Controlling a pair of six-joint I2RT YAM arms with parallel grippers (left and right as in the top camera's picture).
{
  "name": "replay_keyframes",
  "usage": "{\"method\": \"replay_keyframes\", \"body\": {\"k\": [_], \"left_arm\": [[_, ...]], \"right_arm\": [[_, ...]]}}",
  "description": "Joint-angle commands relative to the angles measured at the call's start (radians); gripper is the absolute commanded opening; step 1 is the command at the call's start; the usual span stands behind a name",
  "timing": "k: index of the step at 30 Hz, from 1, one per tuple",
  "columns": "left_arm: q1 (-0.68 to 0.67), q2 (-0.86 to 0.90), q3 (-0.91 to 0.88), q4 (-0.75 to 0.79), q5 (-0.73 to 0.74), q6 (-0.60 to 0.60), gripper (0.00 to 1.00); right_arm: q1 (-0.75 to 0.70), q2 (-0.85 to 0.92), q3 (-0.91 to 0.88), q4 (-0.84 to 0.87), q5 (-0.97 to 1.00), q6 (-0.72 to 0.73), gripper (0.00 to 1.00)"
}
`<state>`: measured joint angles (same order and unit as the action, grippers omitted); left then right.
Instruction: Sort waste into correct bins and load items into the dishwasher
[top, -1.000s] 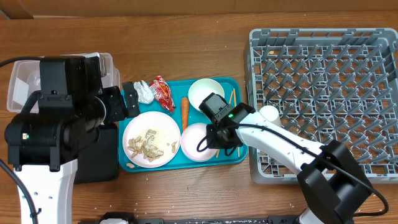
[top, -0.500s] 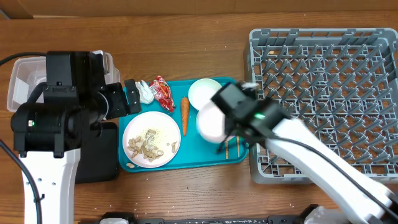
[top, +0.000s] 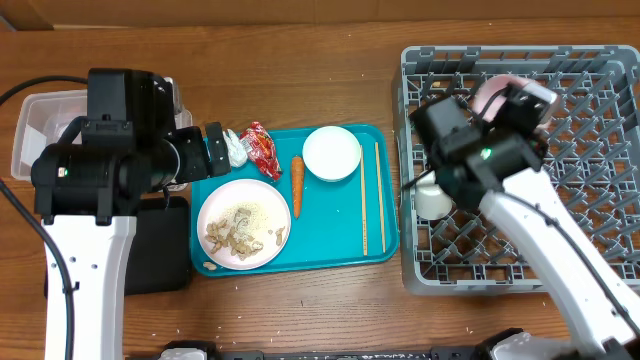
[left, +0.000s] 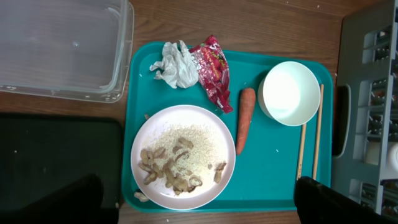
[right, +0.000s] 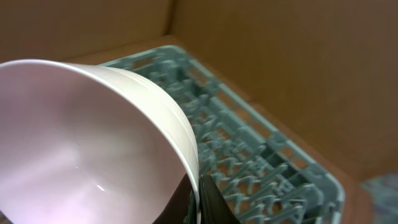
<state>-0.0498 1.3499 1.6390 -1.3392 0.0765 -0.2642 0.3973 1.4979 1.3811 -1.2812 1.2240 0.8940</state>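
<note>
My right gripper lowers the tilted pale pink bowl onto the grey dish rack's wires beyond the small white cup (top: 433, 198) next, since those wires stand empty.
My right gripper (top: 503, 100) (right: 199, 200) is shut on the rim of a pale pink bowl (top: 490, 92) (right: 81, 143) and holds it tilted above the grey dish rack (top: 580, 170) (right: 249, 155). A small white cup (top: 433, 198) lies at the rack's left side. On the teal tray (top: 330, 240) are a white plate (top: 243, 225) (left: 182, 155) with rice and scraps, a carrot (top: 296, 185) (left: 245, 118), a white bowl (top: 331, 152) (left: 290, 93), chopsticks (top: 365, 200) (left: 301, 149), a crumpled white wrapper (top: 233, 148) (left: 176, 64) and a red wrapper (top: 262, 150) (left: 212, 71). My left gripper (top: 210, 155) (left: 199, 208) is open, high above the tray.
A clear container (top: 35, 135) (left: 62, 46) stands left of the tray at the back. A black tray (top: 160, 250) (left: 56, 155) lies in front of it, partly under my left arm. Bare wood runs along the table's back and front edges.
My right gripper lifted the pale pink bowl off the teal tray and carried it right and back, above the rack. The chopsticks now show fully. My left arm shifted slightly.
</note>
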Motion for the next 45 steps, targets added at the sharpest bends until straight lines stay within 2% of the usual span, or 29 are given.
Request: {"method": "replay_keyframes", "body": {"k": [1, 6, 12, 18, 24, 28, 29, 30, 31, 32, 35, 40, 45], "left_arm": [[0.005, 0.023, 0.01, 0.002, -0.009, -0.017, 1.0], [0.005, 0.042, 0.01, 0.002, -0.009, -0.017, 1.0], [0.005, 0.053, 0.01, 0.002, -0.009, -0.017, 1.0], [0.005, 0.055, 0.01, 0.002, -0.009, -0.017, 1.0], [0.004, 0.056, 0.01, 0.002, -0.009, -0.017, 1.0], [0.005, 0.056, 0.01, 0.002, -0.009, -0.017, 1.0], [0.005, 0.056, 0.01, 0.002, -0.009, -0.017, 1.0], [0.004, 0.056, 0.01, 0.002, -0.009, -0.017, 1.0], [0.005, 0.056, 0.01, 0.002, -0.009, -0.017, 1.0], [0.005, 0.056, 0.01, 0.002, -0.009, -0.017, 1.0], [0.005, 0.056, 0.01, 0.002, -0.009, -0.017, 1.0], [0.005, 0.056, 0.01, 0.002, -0.009, -0.017, 1.0], [0.004, 0.056, 0.01, 0.002, -0.009, -0.017, 1.0]], "right_arm": [[-0.093, 0.062, 0.004, 0.034, 0.104, -0.006, 0.04], [-0.171, 0.175, 0.004, 0.198, 0.057, -0.212, 0.04], [-0.176, 0.302, 0.004, 0.371, 0.095, -0.383, 0.04], [-0.176, 0.415, 0.004, 0.422, 0.101, -0.481, 0.04], [-0.129, 0.47, 0.004, 0.385, 0.113, -0.483, 0.04], [-0.056, 0.47, 0.004, 0.348, 0.121, -0.483, 0.23], [-0.039, 0.47, 0.004, 0.325, 0.119, -0.483, 0.34], [-0.02, 0.47, 0.005, 0.301, 0.119, -0.483, 0.57], [-0.003, 0.465, 0.007, 0.277, 0.117, -0.48, 0.75], [0.013, 0.46, 0.012, 0.249, 0.116, -0.467, 0.8], [0.059, 0.42, 0.059, 0.154, 0.036, -0.397, 0.84], [0.117, 0.341, 0.207, 0.077, -0.228, -0.386, 0.84], [0.168, 0.31, 0.356, 0.088, -0.666, -0.424, 0.79]]}}
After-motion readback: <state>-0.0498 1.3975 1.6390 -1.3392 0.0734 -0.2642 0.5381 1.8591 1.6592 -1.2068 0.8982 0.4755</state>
